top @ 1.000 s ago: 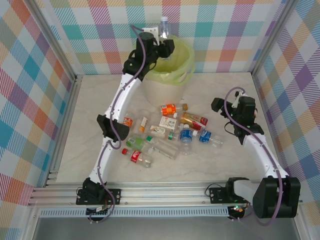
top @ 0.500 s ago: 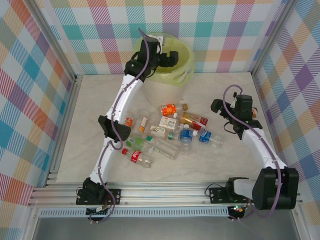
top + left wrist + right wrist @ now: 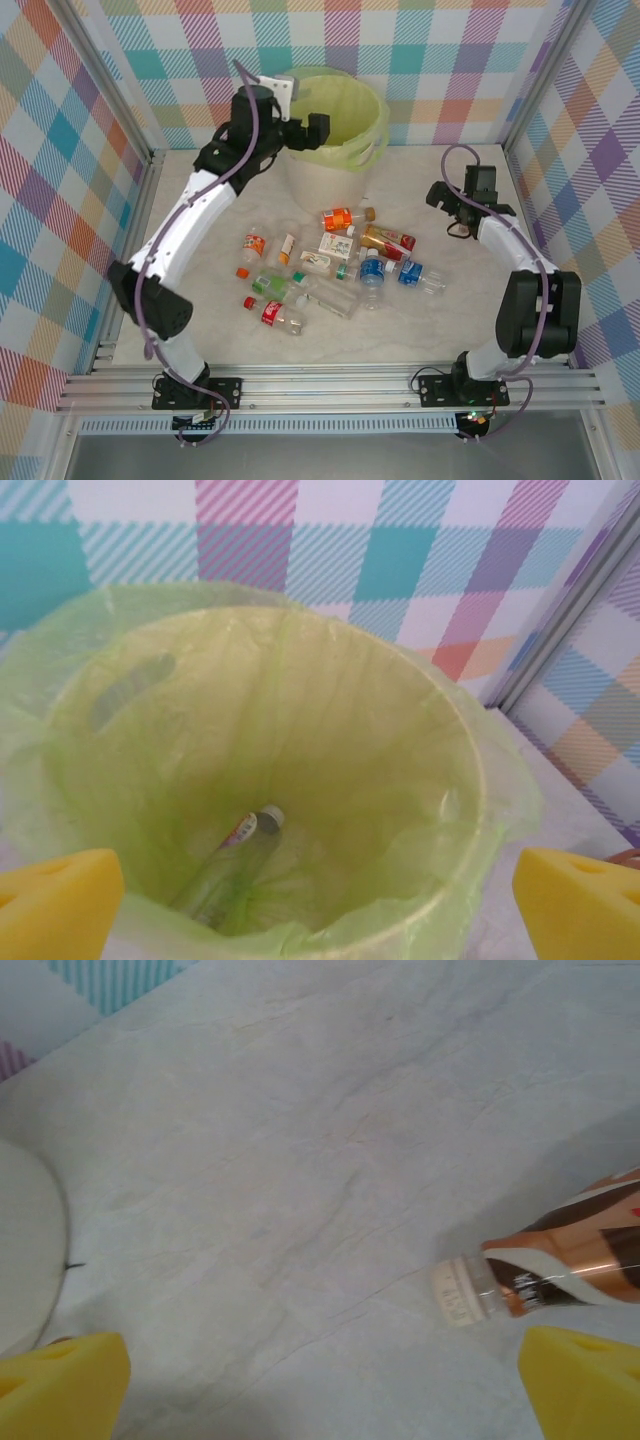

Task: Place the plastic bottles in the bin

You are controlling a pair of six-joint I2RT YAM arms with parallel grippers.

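Only the cap end of the bottle shows between my open fingers, so I need to move my right gripper to the right and down over the brown bottle's labelled body (image 3: pixel 585 1248).
The bin (image 3: pixel 372 142), a white bucket lined with a yellow-green bag, stands at the back of the table. My left gripper (image 3: pixel 312 128) hangs open at its left rim. The left wrist view looks down into the bin (image 3: pixel 478 810) between the left gripper's (image 3: pixel 320 920) yellow pads (image 3: pixel 58 905). One clear bottle (image 3: pixel 222 868) lies at the bottom. Several plastic bottles (image 3: pixel 330 262) lie scattered mid-table. My right gripper (image 3: pixel 441 196) is open and empty, just right of the pile. A brown-orange labelled bottle (image 3: pixel 560 1268) lies before the right gripper (image 3: pixel 320 1390).
Aluminium rails (image 3: pixel 130 260) and checked walls close in the table on the left, right and back. Bare marble table (image 3: pixel 470 320) lies between the pile and the right wall. The bin's white base (image 3: pixel 22 1250) shows at the left of the right wrist view.
The left gripper opened over the bin and the clear bottle it held dropped inside. It then drew back to the left rim, elbow swinging left. The right gripper moved slightly farther back.
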